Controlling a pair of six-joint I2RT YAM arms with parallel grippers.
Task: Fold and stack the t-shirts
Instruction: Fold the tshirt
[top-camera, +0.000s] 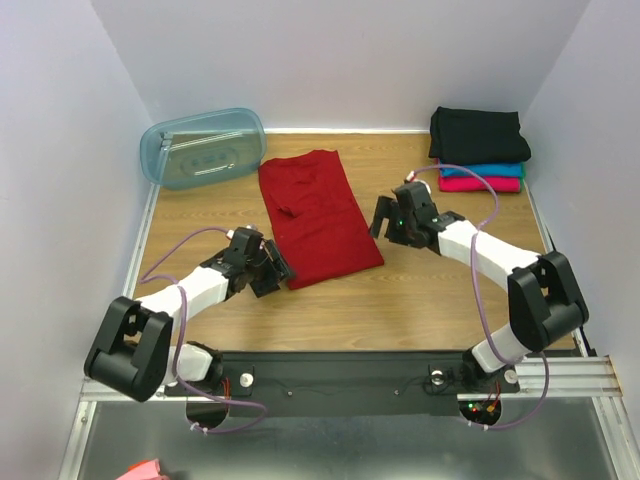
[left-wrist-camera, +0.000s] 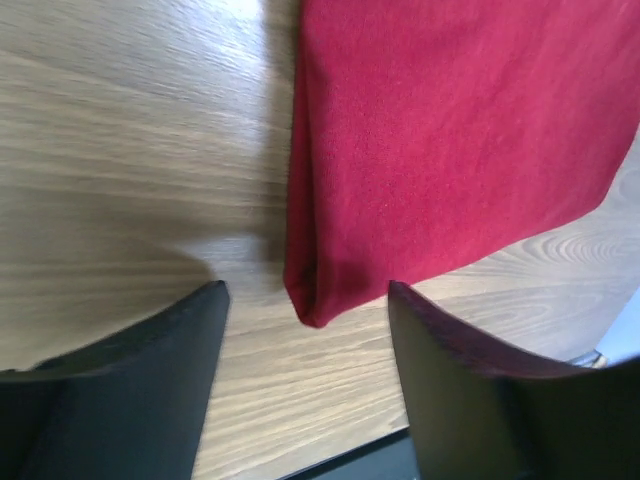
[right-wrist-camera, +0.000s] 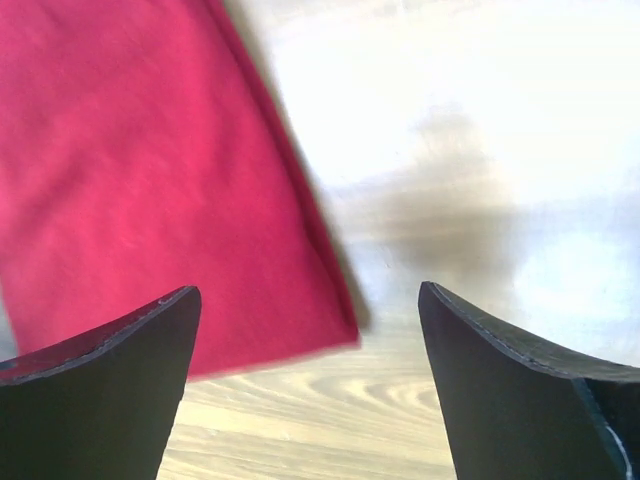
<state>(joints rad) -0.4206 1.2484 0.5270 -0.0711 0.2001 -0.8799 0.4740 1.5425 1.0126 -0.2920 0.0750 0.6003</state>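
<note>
The red shirt's near corner (top-camera: 379, 263) (right-wrist-camera: 342, 332) shows between and below my right gripper's open fingers, so I will lower the gripper, draw it slightly back and close there.
A deep red t-shirt (top-camera: 315, 215) lies folded lengthwise into a long strip on the wooden table, running from the back centre to the near middle. My left gripper (top-camera: 280, 270) is open and empty at the strip's near left corner (left-wrist-camera: 310, 300). My right gripper (top-camera: 382, 222) is open and empty just right of the strip's near right corner (right-wrist-camera: 335, 325). A stack of folded shirts stands at the back right: black (top-camera: 477, 135) on top, teal blue (top-camera: 490, 170) under it, magenta pink (top-camera: 482, 184) at the bottom.
A translucent pale blue plastic tub (top-camera: 203, 147) lies at the back left, beside the red shirt's far end. White walls close the table on three sides. A metal rail (top-camera: 400, 375) runs along the near edge by the arm bases.
</note>
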